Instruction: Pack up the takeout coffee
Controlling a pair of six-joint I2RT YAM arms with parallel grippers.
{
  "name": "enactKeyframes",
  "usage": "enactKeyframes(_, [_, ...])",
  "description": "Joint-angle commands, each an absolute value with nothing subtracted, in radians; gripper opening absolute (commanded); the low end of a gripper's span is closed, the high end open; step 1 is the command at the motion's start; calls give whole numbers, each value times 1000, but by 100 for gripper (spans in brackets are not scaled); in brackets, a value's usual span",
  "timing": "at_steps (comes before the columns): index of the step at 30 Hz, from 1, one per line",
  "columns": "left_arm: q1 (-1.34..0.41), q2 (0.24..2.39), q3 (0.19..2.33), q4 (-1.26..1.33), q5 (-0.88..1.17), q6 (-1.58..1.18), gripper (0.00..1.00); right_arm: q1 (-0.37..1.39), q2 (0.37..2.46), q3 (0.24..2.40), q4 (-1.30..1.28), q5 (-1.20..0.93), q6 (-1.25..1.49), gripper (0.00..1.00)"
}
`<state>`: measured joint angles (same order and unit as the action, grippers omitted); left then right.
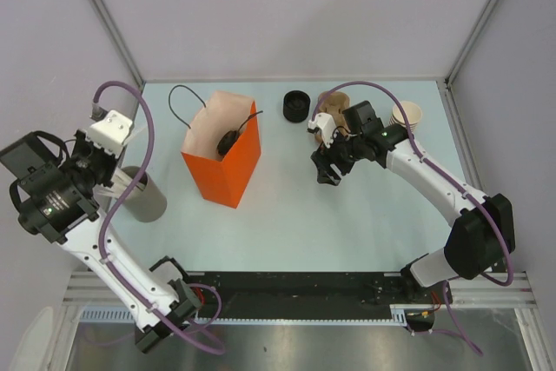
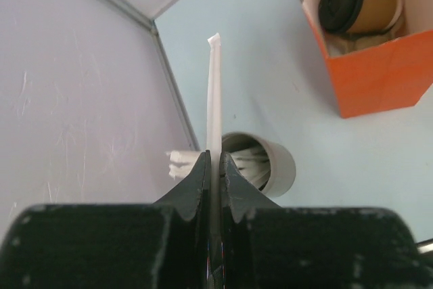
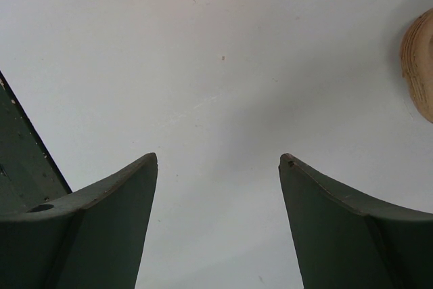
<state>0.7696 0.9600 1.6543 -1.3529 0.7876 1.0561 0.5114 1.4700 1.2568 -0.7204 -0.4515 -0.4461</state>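
Note:
I will carry my left gripper over the bag's opening point(image 1: 219, 126) point(image 2: 369, 15) and lower it to release the straw, since the bag is to its right in the top view.
The takeout coffee, a tan paper cup point(image 2: 376, 9) with its black lid point(image 2: 341, 2) on, lies inside the open orange paper bag point(image 1: 228, 171); from above only the lid point(image 1: 228, 139) shows. My left gripper point(image 2: 214, 156) is shut on a white paper-wrapped straw point(image 2: 214, 86), held at a slant just above a grey straw holder point(image 2: 270, 164). In the top view that gripper point(image 1: 120, 178) is left of the bag, over the holder point(image 1: 146, 197). My right gripper point(image 1: 327, 171) is open and empty, right of the bag, over bare table; the right wrist view shows its jaws point(image 3: 218, 159) wide apart.
A stack of black lids point(image 1: 296, 106), a brown cardboard cup carrier point(image 1: 334, 103) and a tan cup stack point(image 1: 407, 115) stand at the back right. A tan rounded edge point(image 3: 419, 62) shows at the right of the right wrist view. The enclosure wall runs close on the left.

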Motion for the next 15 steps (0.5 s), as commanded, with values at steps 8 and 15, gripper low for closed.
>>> enactKeyframes(8, [627, 1026, 1899, -1451, 959, 842, 0, 509, 1465, 1255, -695, -437, -451, 77])
enactKeyframes(15, [612, 1032, 1925, -1319, 997, 700, 0, 509, 1457, 1256, -698, -442, -454, 77])
